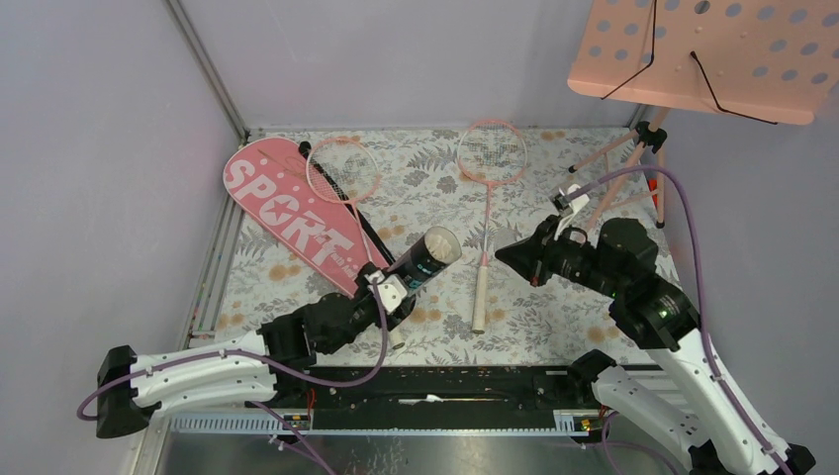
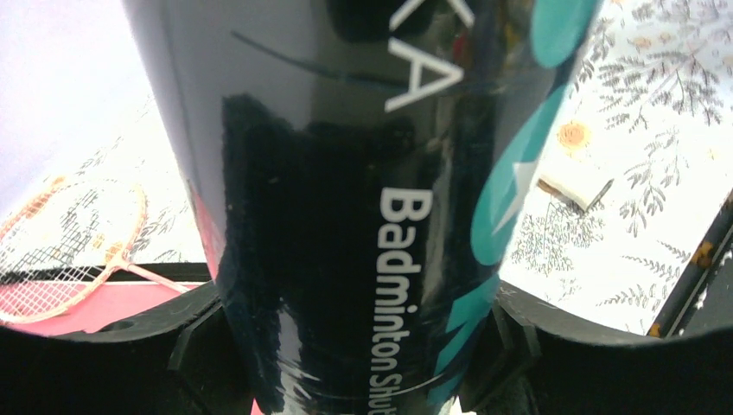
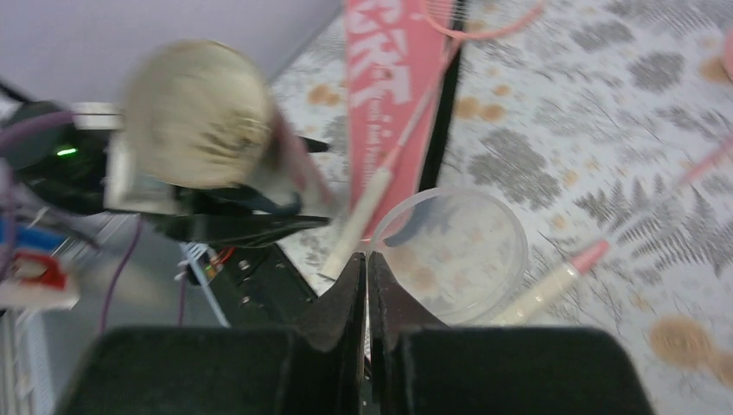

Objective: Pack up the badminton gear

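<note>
The tube's open end (image 1: 443,244) (image 3: 197,114) faces the held lid, so I will move my right gripper to the left in the top view, onto that open end, and let go of the lid.
My left gripper (image 1: 408,285) is shut on the long black tube (image 1: 427,259) and holds it tilted, its open end toward the right arm. The tube fills the left wrist view (image 2: 346,216) between the jaws. My right gripper (image 1: 507,255) is shut on the rim of a clear round lid (image 3: 458,251), just right of the tube's mouth (image 3: 194,112). One pink racket (image 1: 490,153) lies at the middle with its white handle (image 1: 480,297) pointing near. The other racket (image 1: 342,170) lies on the pink SPORT cover (image 1: 287,213). No shuttlecock shows.
The pink perforated music stand (image 1: 693,49) stands at the back right on tripod legs (image 1: 623,163). Grey walls close the left and back sides. A black rail (image 1: 445,381) runs along the near edge of the floral mat (image 1: 554,317).
</note>
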You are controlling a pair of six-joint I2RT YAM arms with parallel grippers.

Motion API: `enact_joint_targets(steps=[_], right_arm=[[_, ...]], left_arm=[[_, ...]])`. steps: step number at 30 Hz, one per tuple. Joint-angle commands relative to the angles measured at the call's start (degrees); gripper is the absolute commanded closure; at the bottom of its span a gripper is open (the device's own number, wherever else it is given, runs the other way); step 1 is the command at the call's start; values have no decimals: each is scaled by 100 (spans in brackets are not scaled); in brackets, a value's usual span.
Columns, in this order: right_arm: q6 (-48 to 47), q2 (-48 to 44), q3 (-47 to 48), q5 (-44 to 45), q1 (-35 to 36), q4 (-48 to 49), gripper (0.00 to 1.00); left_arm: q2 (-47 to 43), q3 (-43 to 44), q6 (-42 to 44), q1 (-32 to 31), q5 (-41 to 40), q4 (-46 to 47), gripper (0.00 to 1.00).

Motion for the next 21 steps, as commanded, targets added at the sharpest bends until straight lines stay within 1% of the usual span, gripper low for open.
enact_joint_targets(steps=[1,6,10,16,21], right_arm=[[-625,89,713,-1753,-10,242,100],[-649,278,1173,-2943,-12,55,100],[-250,423,1148,-3456,0,331,100],[-292,799,1488,-3342,259,-1,100],[-621,976,1833,-2653,714,-607,100]], left_arm=[[121,224,424,-14,563,326,87],[177,218,513,-14,1010,302,86],[227,240,527,-14,1166,292,85],[462,328,571,-14,1253,284,85],[636,393,547,-14,1211,300,85]])
